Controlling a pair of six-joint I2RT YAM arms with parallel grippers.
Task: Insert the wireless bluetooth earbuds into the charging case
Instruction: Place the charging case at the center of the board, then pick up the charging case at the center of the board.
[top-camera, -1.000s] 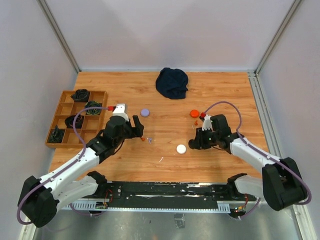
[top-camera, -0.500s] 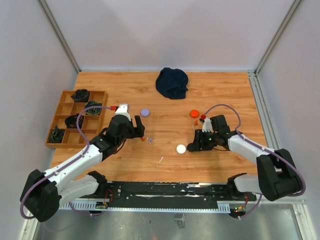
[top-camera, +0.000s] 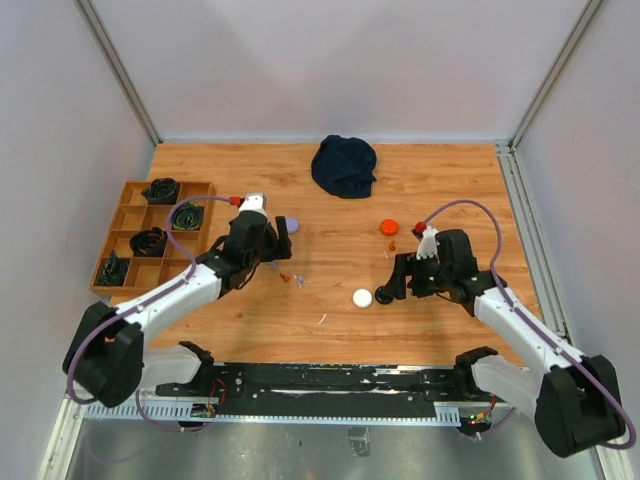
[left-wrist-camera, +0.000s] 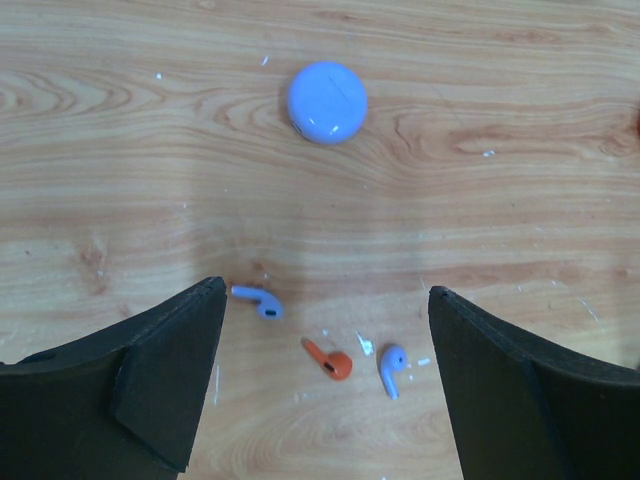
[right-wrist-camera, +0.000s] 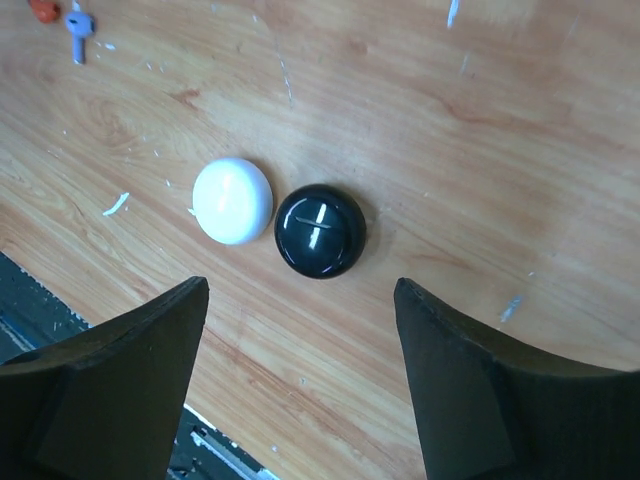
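Note:
The left gripper will next move outward and down around the closed purple round charging case (top-camera: 292, 224) (left-wrist-camera: 327, 101), because that case is below and outward of the gripper's open fingers.
Two purple earbuds (left-wrist-camera: 257, 301) (left-wrist-camera: 391, 368) and an orange earbud (left-wrist-camera: 330, 361) lie loose on the wood between the fingers of my open left gripper (left-wrist-camera: 326, 300). A closed purple round charging case (left-wrist-camera: 327, 101) sits farther ahead of them. From above, the left gripper (top-camera: 277, 240) hangs just short of that purple case (top-camera: 292, 224). My right gripper (right-wrist-camera: 300, 290) is open and empty. Ahead of it a closed black case (right-wrist-camera: 320, 231) touches a closed white case (right-wrist-camera: 232, 200). From above, the black case (top-camera: 383, 298) lies right in front of the right gripper (top-camera: 396, 283).
An orange case (top-camera: 388, 227) with a small orange bud (top-camera: 392, 245) beside it lies beyond the right gripper. A dark cloth (top-camera: 344, 165) is at the back. A wooden compartment tray (top-camera: 122, 205) with coiled cables stands at the left. The table's near edge (right-wrist-camera: 150, 415) is close to the right gripper.
The right gripper has gone from shut to open, with the black case lying free beside the white one. The left gripper has moved away from the arm bases toward the purple case.

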